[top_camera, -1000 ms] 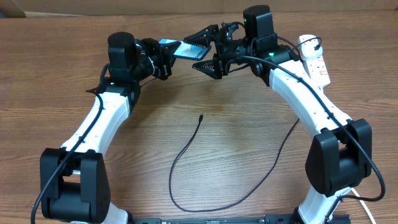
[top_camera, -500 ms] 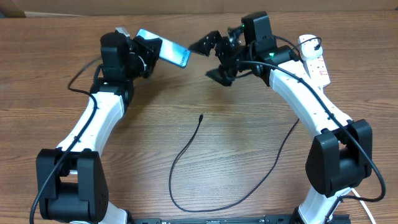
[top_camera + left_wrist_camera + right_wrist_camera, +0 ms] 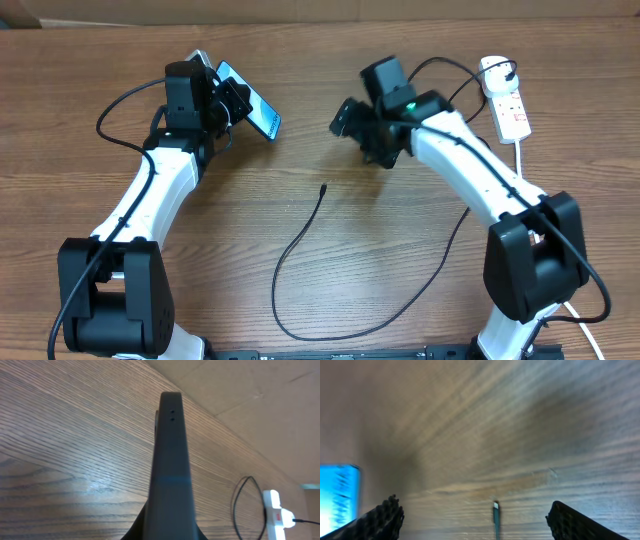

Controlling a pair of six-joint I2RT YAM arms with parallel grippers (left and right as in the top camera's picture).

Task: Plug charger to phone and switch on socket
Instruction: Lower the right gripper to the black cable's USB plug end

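The charger's connector tip (image 3: 323,189) (image 3: 496,512) is lower down and nearer my base. My right gripper needs to move down and back onto it next.
My left gripper (image 3: 232,100) is shut on the phone (image 3: 250,110), held edge-up above the table at the back left, its cyan screen showing. In the left wrist view the phone (image 3: 171,460) stands edge-on between my jaws. My right gripper (image 3: 362,135) is open and empty above the table middle. In the right wrist view its fingertips (image 3: 382,517) stand wide apart, with the charger's connector tip (image 3: 496,507) on the table between them and the phone's blue screen (image 3: 337,495) at the left edge. The charger cable (image 3: 300,240) lies in a loop. The socket (image 3: 508,100) lies at the back right.
The socket's thick white cord (image 3: 528,160) runs down the right side. The socket also shows in the left wrist view (image 3: 275,512) with a black cable loop (image 3: 240,505) beside it. A cardboard wall runs behind the table.
The phone has stayed in my left gripper and moved left. My right gripper let go, opened, and swung down and left toward the charger tip.
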